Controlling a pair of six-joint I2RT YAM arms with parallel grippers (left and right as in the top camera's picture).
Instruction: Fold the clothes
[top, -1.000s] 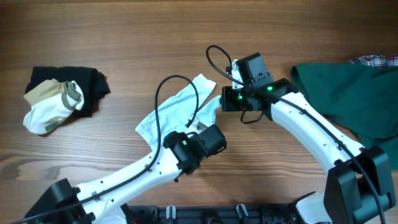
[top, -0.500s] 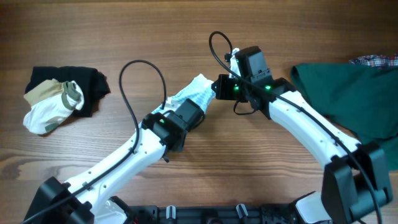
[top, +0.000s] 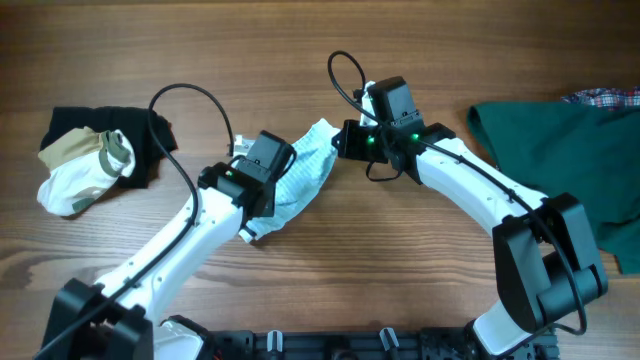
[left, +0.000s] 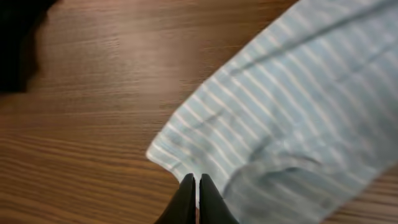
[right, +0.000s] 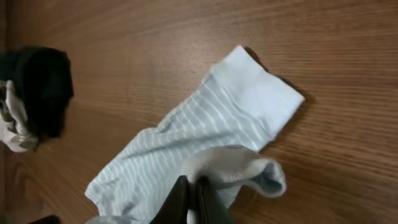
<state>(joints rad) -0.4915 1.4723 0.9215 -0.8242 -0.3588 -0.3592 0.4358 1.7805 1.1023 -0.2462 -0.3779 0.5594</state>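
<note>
The flat striped cloth beside the white cuff is just outward of my right gripper. That gripper needs to gently move the bunched edge outward over the cloth next and let go.
The pale blue-and-white striped garment (top: 305, 170) lies stretched on the wooden table between my two grippers. My left gripper (top: 266, 198) is shut on its edge; the left wrist view shows the fingertips (left: 198, 186) pinching the hem of the striped cloth (left: 292, 106). My right gripper (top: 347, 141) is shut on the white cuff end at the cloth's upper right. In the right wrist view the fingers (right: 191, 190) pinch a folded white cuff (right: 236, 163) lying over the striped cloth (right: 205, 124). The dark green garment (top: 560, 150) lies at the right.
A black garment (top: 145, 135) with a white-and-beige one (top: 80, 170) on it sits at the far left. A plaid cloth (top: 605, 97) peeks out at the top right edge. The black garment also shows in the right wrist view (right: 37, 87).
My left gripper has moved left and up with the striped cloth's edge, drawing it over itself. My right gripper has shifted slightly left with the cuff.
</note>
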